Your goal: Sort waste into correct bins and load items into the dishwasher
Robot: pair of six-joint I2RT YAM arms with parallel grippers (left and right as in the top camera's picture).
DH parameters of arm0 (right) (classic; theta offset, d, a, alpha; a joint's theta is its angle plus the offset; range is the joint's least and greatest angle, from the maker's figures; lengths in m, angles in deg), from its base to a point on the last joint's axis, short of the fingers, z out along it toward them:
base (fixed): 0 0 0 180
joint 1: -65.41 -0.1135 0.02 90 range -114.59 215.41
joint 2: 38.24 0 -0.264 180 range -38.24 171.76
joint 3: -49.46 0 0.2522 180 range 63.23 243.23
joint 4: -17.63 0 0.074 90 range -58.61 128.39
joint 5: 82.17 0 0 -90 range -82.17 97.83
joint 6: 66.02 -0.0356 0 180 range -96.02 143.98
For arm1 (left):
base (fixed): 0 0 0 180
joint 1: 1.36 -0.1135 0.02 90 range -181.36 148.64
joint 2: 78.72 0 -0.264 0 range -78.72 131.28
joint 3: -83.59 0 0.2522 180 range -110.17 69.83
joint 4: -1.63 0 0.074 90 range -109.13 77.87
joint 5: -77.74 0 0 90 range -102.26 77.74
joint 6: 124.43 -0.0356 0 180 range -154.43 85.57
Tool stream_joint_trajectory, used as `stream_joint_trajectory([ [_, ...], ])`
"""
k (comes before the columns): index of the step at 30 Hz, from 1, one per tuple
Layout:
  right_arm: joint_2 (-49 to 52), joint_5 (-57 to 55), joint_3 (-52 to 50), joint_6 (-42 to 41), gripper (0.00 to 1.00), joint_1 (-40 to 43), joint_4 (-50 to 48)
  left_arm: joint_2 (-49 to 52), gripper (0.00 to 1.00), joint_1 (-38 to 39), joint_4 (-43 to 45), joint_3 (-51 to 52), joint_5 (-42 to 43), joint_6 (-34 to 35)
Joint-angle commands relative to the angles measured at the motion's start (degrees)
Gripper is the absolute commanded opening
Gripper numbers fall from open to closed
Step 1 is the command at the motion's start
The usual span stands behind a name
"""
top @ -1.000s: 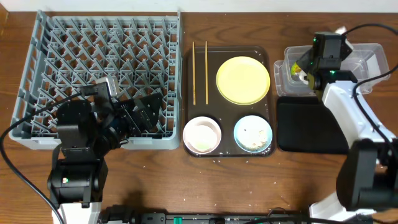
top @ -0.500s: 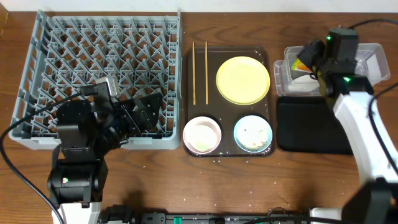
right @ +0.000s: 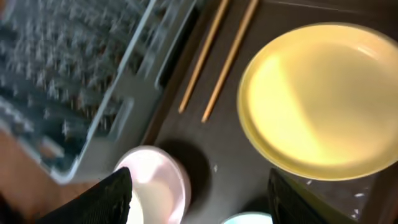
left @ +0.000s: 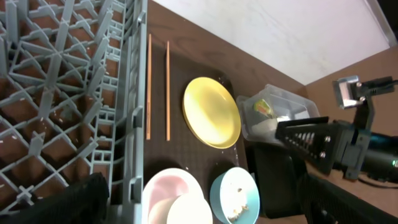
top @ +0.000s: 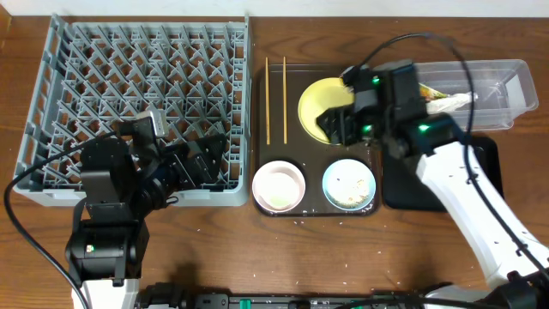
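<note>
The smaller white round thing's rim (top: 291, 196) (right: 139, 209) is highest in the bowl, so my right gripper goes down onto it next, back and left in the overhead view.
My right gripper (top: 337, 125) hangs open and empty over the near edge of the yellow plate (top: 319, 96) on the brown tray (top: 313, 204). In the right wrist view, the right gripper (right: 202, 199) frames the white bowl (right: 155, 186) and the plate (right: 323, 99). Two chopsticks (top: 267, 100) lie left of the plate. The light blue bowl (top: 349, 184) holds crumbs. The wrapper (top: 431, 89) and napkin (top: 452, 101) lie in the clear tub (top: 493, 81). My left gripper (top: 202, 159) stands open over the grey rack (top: 137, 77).
The black tray (top: 403, 184) lies right of the brown tray, partly under my right arm. A smaller white round thing (left: 186, 211) sits in the white bowl (left: 163, 186). A few crumbs dot the table in front of the brown tray.
My right arm swung left from above the clear tub to above the yellow plate, and its jaws opened. The napkin it carried now lies in the tub. The left arm stayed still.
</note>
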Motion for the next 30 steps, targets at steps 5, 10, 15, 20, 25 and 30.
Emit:
stream_joint_trajectory([
  [5,0.96,1.01,-0.02,7.21,0.54,-9.53,6.25,0.48,0.88,-0.13,-0.94,-1.05,-0.72,-2.12],
  [10,4.5,-2.47,-0.07,8.46,0.51,-14.73,7.56,0.48,0.87,-0.13,-4.04,-1.27,-5.92,-3.19],
  [15,11.58,-5.25,-0.07,8.46,0.47,-17.79,8.09,0.48,0.87,-0.13,-4.22,-1.27,-6.36,-3.08],
  [20,16.11,-5.14,-0.07,7.78,0.33,-18.03,8.94,0.48,0.96,-0.13,-4.02,-1.27,-6.36,-3.08],
  [25,15.96,-4.83,-0.02,7.8,0.1,-18.01,9.09,0.61,0.98,-0.13,-4.04,-1.25,-6.34,-2.75],
  [30,14.43,-4.46,1.62,7.8,0.01,-16.0,9.99,1.29,0.98,-0.13,-4.09,-1.25,-4.92,2.91],
])
